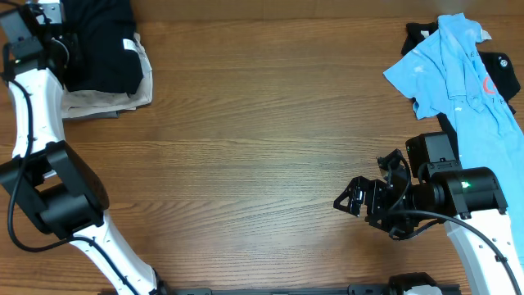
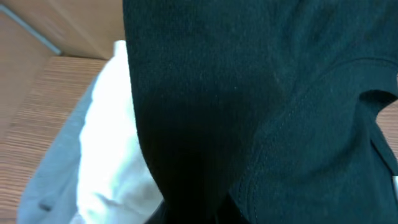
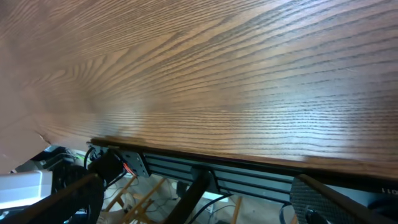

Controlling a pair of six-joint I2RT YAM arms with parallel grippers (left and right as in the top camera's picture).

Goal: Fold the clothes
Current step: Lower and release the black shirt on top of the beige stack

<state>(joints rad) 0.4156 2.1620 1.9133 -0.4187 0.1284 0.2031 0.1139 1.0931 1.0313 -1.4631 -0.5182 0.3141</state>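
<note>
My left gripper draws the shirt it holds to the left in the wrist view next, over the white garment's bare side [image 2: 112, 140], and releases it.
The black shirt [image 1: 102, 45] lies folded on top of a stack at the table's far left corner; it fills the left wrist view [image 2: 261, 93]. My left gripper [image 1: 70, 53] is at the shirt's left edge, and the black fabric narrows into its jaws [image 2: 193, 214], which look shut on it. The light blue polo [image 1: 463, 74] lies spread at the far right. My right gripper [image 1: 348, 199] is open and empty over bare table near the front edge; its fingers stand wide apart in the right wrist view [image 3: 199, 199].
Under the black shirt lie a beige garment [image 1: 106, 102], a white one [image 2: 112, 143] and a grey one [image 2: 56, 174]. Another black garment [image 1: 503, 74] lies under the polo. The wooden table [image 1: 262, 123] has its front edge just below my right gripper [image 3: 217, 155].
</note>
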